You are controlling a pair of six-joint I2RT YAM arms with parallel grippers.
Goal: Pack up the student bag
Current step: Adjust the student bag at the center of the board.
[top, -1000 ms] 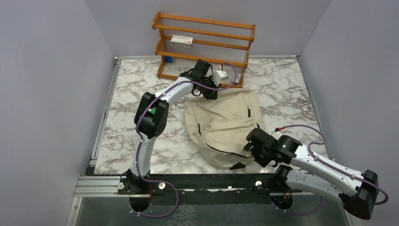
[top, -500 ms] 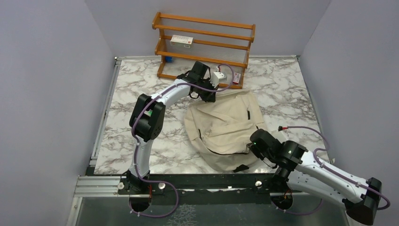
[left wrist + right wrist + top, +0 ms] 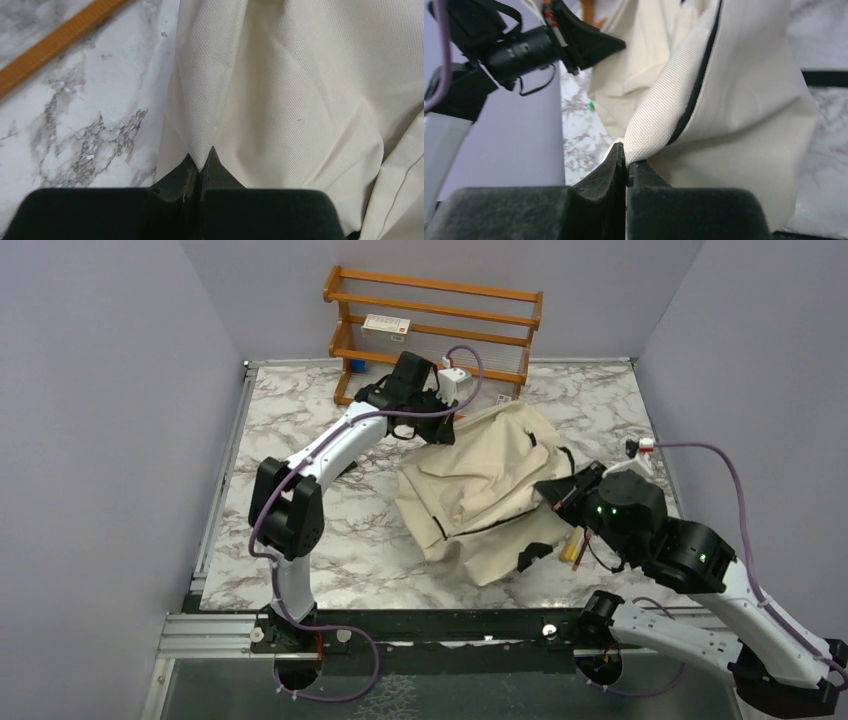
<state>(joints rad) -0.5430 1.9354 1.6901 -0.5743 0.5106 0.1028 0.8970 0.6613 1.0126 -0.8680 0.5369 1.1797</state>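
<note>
The bag (image 3: 480, 490) is hanging between both arms. My right gripper should next move outward, then lower the edge of the bag over the tabletop in front of the wooden rack and let go of it.
The student bag (image 3: 480, 490), a cream fabric backpack with a black zipper line, hangs stretched between both arms above the marble table. My left gripper (image 3: 447, 427) is shut on a fold of its cloth at the far edge; in the left wrist view the left gripper (image 3: 201, 156) pinches the cream weave (image 3: 280, 90). My right gripper (image 3: 552, 487) is shut on the bag's near right edge; in the right wrist view the right gripper (image 3: 626, 152) clamps a fold of fabric (image 3: 734, 100) beside the zipper. A black strap end (image 3: 530, 556) dangles below.
A wooden rack (image 3: 435, 335) stands at the back with a small white box (image 3: 386, 326) on a shelf and a blue item (image 3: 357, 366) lower down. An orange and yellow object (image 3: 573, 550) lies on the table under the right arm. Grey walls close in both sides.
The right gripper closed on the bag's edge and lifted it up and toward the back. The left gripper, shut throughout, raised the far edge, so the bag rose off the table.
</note>
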